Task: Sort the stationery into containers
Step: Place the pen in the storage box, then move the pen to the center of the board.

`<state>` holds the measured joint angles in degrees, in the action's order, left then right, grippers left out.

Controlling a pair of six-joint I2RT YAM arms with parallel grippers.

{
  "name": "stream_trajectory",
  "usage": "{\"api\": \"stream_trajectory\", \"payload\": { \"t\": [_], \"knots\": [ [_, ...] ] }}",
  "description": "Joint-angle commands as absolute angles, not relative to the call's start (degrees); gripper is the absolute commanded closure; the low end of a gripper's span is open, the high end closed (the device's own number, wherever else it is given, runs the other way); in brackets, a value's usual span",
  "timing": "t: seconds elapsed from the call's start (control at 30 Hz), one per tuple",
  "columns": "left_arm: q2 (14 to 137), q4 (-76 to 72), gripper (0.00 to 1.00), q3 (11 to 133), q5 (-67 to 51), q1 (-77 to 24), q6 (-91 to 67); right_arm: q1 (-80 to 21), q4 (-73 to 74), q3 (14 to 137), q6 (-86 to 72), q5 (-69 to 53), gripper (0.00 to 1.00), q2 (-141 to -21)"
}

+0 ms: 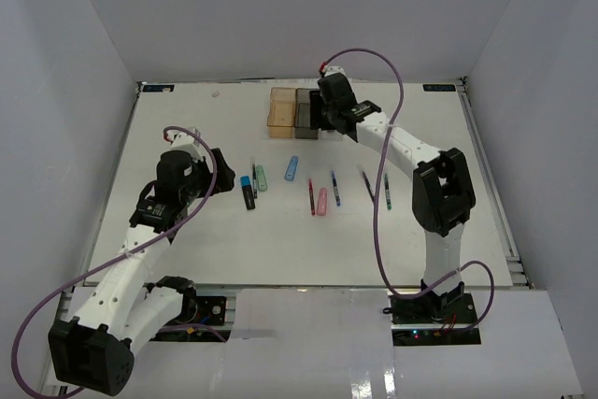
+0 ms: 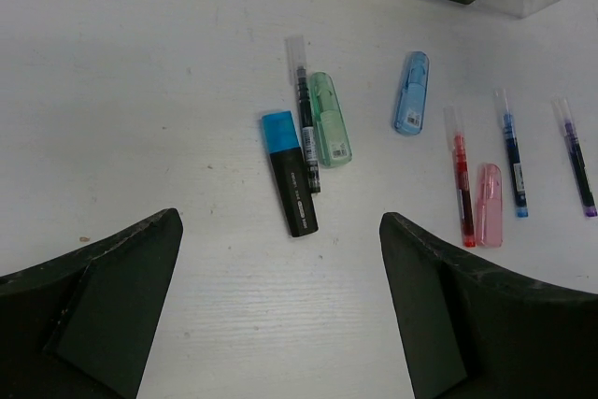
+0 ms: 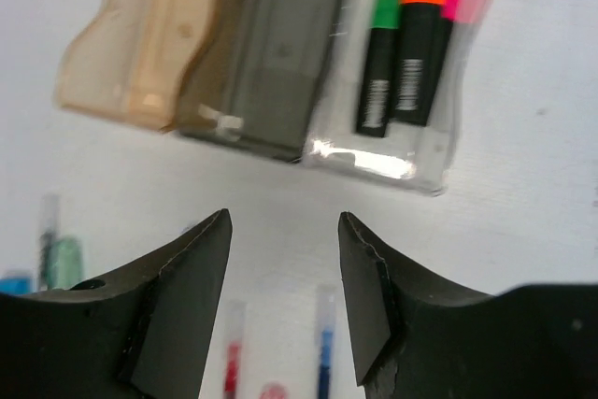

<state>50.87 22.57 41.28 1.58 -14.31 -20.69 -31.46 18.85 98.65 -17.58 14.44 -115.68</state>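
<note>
The blue-capped highlighter's black end (image 1: 249,202) is below and to the left of my right gripper in the top view, so I should move the gripper back and down onto it next.
Three joined bins stand at the table's far middle: amber (image 1: 280,111), smoky grey (image 1: 306,111) and clear (image 3: 374,162). The clear bin holds three black highlighters with green (image 3: 378,63), orange (image 3: 417,44) and pink (image 3: 450,2) caps. My right gripper (image 3: 284,221) is open and empty, hovering just in front of the bins (image 1: 329,121). My left gripper (image 2: 280,242) is open and empty, left of a blue-capped black highlighter (image 2: 289,173), a thin dark pen (image 2: 304,114) and a mint highlighter (image 2: 329,131).
Also on the table lie a blue highlighter (image 2: 411,92), a red pen (image 2: 461,175), a pink highlighter (image 2: 489,205), a blue pen (image 2: 512,156), a purple pen (image 2: 577,161) and a green pen (image 1: 386,191). White walls enclose the table.
</note>
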Motion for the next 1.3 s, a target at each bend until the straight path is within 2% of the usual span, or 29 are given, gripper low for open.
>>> {"api": "stream_trajectory", "payload": {
  "t": [0.0, 0.23, 0.43, 0.67, 1.27],
  "knots": [
    [48.4, 22.9, 0.02, 41.6, 5.0, -13.9, -21.4, -38.8, 15.6, 94.9, -15.0, 13.9, 0.43, -110.1],
    [42.3, 23.6, 0.02, 41.3, 16.6, -13.6, -24.0, -53.9, 16.2, 93.6, -16.3, 16.5, 0.42, -112.8],
    [37.1, 23.6, 0.02, 40.5, 22.7, -13.4, -25.8, -59.6, 17.3, 101.5, -17.8, 18.5, 0.41, -122.0],
    [37.4, 23.4, 0.02, 40.5, 21.9, -13.4, -25.5, -60.9, 16.8, 106.0, -18.8, 20.0, 0.41, -128.9],
    [39.3, 22.6, 0.02, 40.5, 17.5, -13.3, -24.5, -61.5, 13.2, 107.0, -17.0, 19.2, 0.47, -133.7]
  ]
}}
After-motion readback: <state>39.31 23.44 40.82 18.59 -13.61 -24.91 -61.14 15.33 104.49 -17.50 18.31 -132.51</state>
